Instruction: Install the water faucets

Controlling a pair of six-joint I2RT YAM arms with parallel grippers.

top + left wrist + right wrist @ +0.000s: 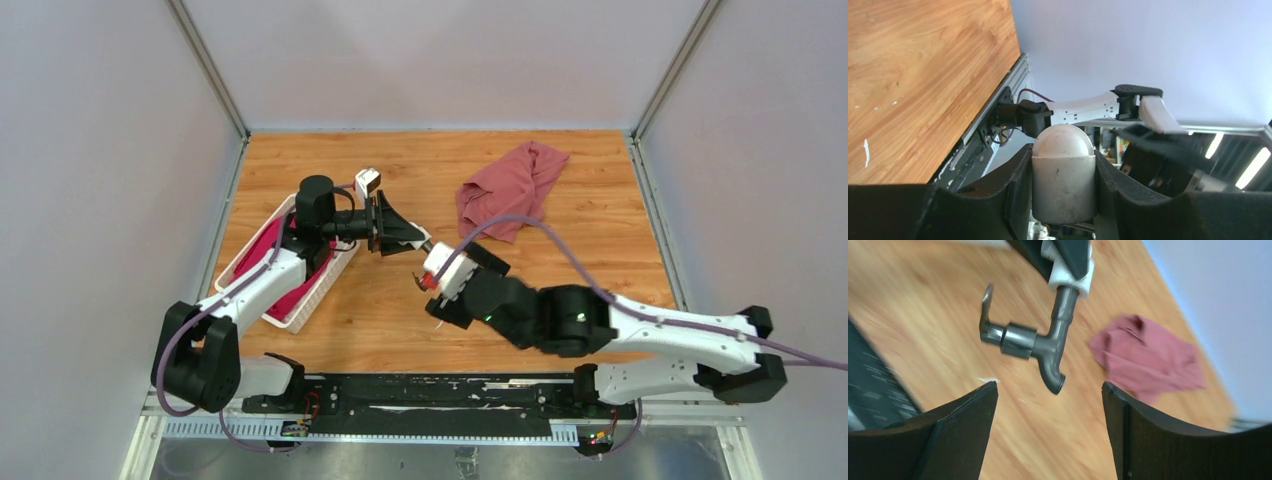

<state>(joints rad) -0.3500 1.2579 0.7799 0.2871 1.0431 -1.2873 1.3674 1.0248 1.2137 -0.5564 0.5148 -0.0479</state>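
Observation:
My left gripper lowers the fitting and tap onto the bare tabletop (444,226) beside the dusty-red cloth next and releases, since the tap already sits in the fitting.
My left gripper (403,235) (1063,151) hangs above the table's middle, shut on the stubby white cylindrical fitting (1063,180) (1071,279). The dark grey T-shaped tap (1040,342) (425,244) sticks out of that fitting, spout down and lever to the left in the right wrist view. My right gripper (1050,405) (432,272) stands open just short of the tap. Its two fingers are wide apart, nothing lies between them, and the tap is clear of both.
A dusty-red cloth (512,183) (1148,360) lies crumpled at the back right. A white slatted basket (327,284) with magenta fabric (264,250) sits at the left under the left arm. Grey walls close in the sides and the back.

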